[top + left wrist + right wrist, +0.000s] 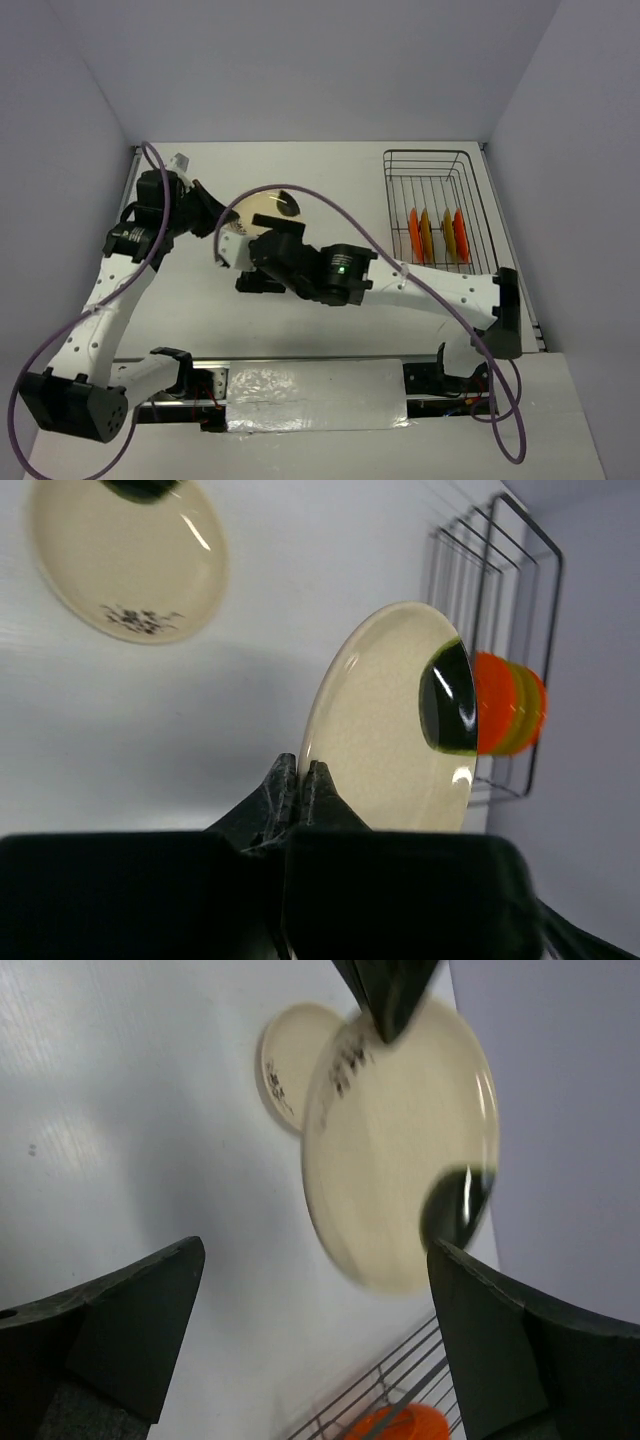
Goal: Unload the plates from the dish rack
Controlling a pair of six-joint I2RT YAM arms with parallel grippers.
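Observation:
The plate nearest the table's middle ends the row, so my right gripper will next swing to the dish rack (435, 165) and down onto the rim of the orange-red plate (412, 229).
My left gripper (212, 215) (300, 772) is shut on the rim of a cream plate with a dark spot (265, 210) (390, 720) and holds it tilted above the table. The plate also shows in the right wrist view (400, 1140), slightly blurred. A second cream plate (125, 560) (285, 1060) lies flat on the table beneath it. My right gripper (238, 262) (315, 1250) is open and empty, just in front of the held plate. The dark wire dish rack (435, 165) (500, 600) (400, 1385) at the right holds orange-red plates (413, 235) and amber-yellow plates (425, 235) on edge.
The right arm (400, 280) stretches across the table's middle from its base at the right. A cable (330, 215) loops over it. White walls close in the table on the left, back and right.

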